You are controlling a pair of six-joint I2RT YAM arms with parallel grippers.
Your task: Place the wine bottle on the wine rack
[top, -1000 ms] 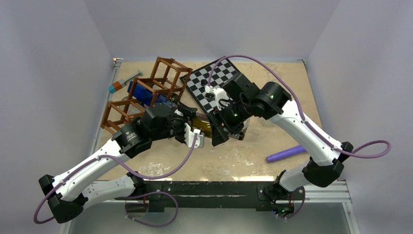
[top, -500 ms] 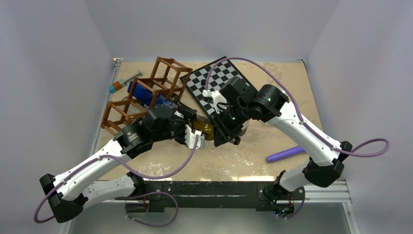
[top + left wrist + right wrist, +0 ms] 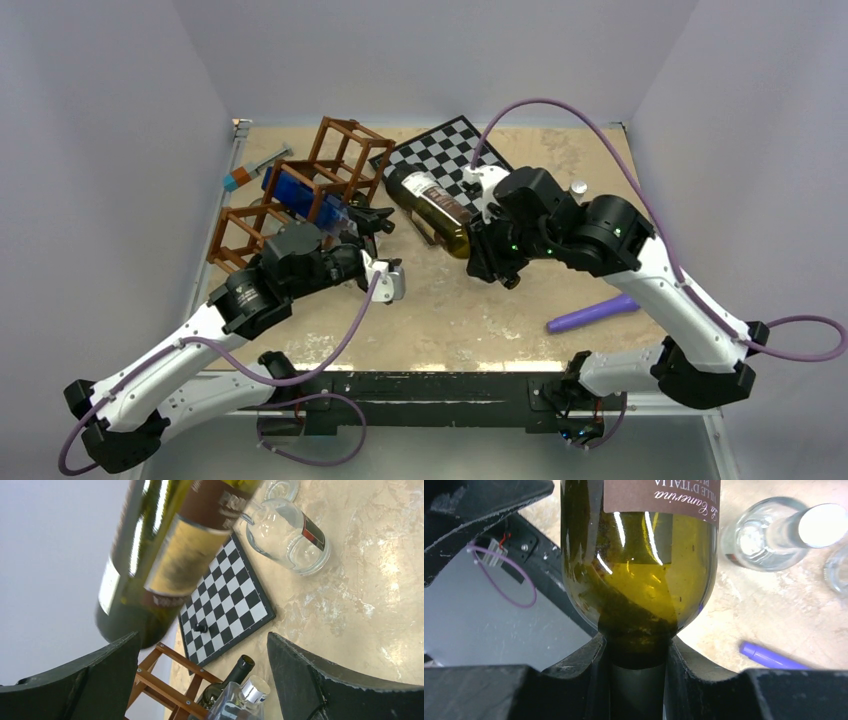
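Observation:
My right gripper will next carry the bottle down with its base first and let go of it in the rack's empty near bay (image 3: 241,234), which is below my gripper, to its left in the top view.
The wine bottle (image 3: 437,208), dark green with a brown label, hangs in the air over the checkerboard's near edge, base toward the far left. My right gripper (image 3: 479,250) is shut on its neck; in the right wrist view the neck sits clamped between the black fingers (image 3: 589,665) below the bottle (image 3: 639,555). My left gripper (image 3: 384,250) stands open and empty, left of the bottle and apart from it. From the left wrist, the bottle (image 3: 160,555) floats above the open gripper (image 3: 200,680). The reddish-brown wine rack (image 3: 335,150) stands at the far left, its bars (image 3: 165,682) just below the left fingers.
A dark bottle (image 3: 235,672) and a clear silver-capped bottle (image 3: 250,692) lie at the rack. The checkerboard (image 3: 445,150) lies behind the bottle, with a small black piece (image 3: 201,627) on it. A clear bottle (image 3: 774,535) and a purple toy bat are on the right.
My left gripper opened, let go of the wine bottle and drew back to the left. My right gripper, shut on the neck, lifted the bottle up and away toward the checkerboard.

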